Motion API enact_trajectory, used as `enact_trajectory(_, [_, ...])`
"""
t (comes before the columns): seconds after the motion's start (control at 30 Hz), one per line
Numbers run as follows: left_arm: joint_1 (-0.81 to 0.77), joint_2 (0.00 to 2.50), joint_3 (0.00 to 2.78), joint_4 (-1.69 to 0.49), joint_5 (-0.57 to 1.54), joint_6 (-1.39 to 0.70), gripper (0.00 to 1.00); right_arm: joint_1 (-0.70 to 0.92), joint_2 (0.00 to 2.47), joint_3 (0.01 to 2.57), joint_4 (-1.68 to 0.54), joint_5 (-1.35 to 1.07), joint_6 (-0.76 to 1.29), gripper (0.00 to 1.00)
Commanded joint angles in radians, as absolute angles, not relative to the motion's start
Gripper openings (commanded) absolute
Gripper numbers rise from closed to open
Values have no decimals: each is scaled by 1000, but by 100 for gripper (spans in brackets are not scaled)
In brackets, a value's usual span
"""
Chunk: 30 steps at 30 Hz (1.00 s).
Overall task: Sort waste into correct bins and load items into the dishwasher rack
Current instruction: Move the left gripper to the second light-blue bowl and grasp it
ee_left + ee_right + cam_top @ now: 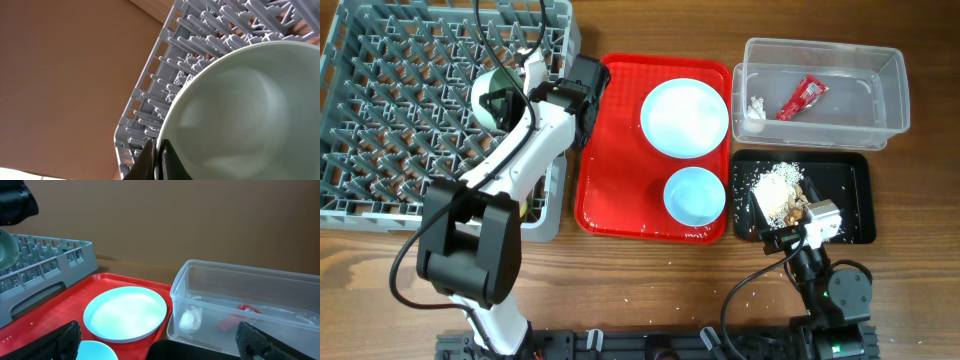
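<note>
My left gripper descends toward the rack's wires beside the red tray (pixel 610 190) next and releases the bowl's rim there, since the pale-green bowl still hangs above the rack.
My left gripper (pixel 510 100) is shut on the rim of the pale-green bowl (pixel 490 92) and holds it tilted over the grey dishwasher rack (pixel 390 90). In the left wrist view the jaws (pixel 159 156) pinch the bowl's edge (pixel 240 115) above the rack's pegs (pixel 200 40). The pale-blue plate (pixel 685 118) and pale-blue bowl (pixel 695 195) sit on the red tray (pixel 610 190). The clear tub (pixel 880 100) holds the red wrapper (pixel 802 97) and white tissue (pixel 756 105). Food leftovers (pixel 778 188) lie in the black tray (pixel 855 200). My right gripper (pixel 790 215) is open and empty over the black tray. The cup and cutlery are out of view.
The right wrist view shows the plate (pixel 125 312), the blue bowl's rim (pixel 96 352), the tub (pixel 240 287) with tissue (pixel 190 320) and wrapper (pixel 242 312), and the rack (pixel 45 262) at far left. Crumbs dot the wooden table (pixel 650 290) in front.
</note>
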<state>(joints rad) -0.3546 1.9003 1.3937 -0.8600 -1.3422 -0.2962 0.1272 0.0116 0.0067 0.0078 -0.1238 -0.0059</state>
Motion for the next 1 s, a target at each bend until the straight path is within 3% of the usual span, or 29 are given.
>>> enact_trajectory(0.0, [-397,1936,1391,-860,-1367,-294,4,123,5,5,11,-134,-20,100])
enact_trajectory(0.2, [-419,1936,1392,-880,-1563,-290,4,123,5,5,11,-134,-20,100])
enact_trajectory(0.33, [-385,1936,1392,-882,-1560,-276,4,123,5,5,11,-134,-20,100])
enact_trajectory(0.47, [-385,1936,1391,-883,-1348,-276,4,123,5,5,11,-134,-20,100])
enact_trajectory(0.67, [-421,1936,1391,-919,-1269,-276,6,123,5,5,11,-134,-20,100])
enact_trajectory(0.77, [-477,1933,1392,-960,-1269,-276,26,123,5,5,11,-134,-20,100])
enact_trajectory(0.87, [-535,1879,1401,-962,-1266,-276,66,123,5,5,11,-134,-20,100])
enact_trajectory(0.93, [-548,1834,1411,-962,-1216,-276,77,123,5,5,11,-134,-19,100])
enact_trajectory(0.97, [-549,1784,1418,-962,-1088,-276,80,123,5,5,11,-134,-20,100])
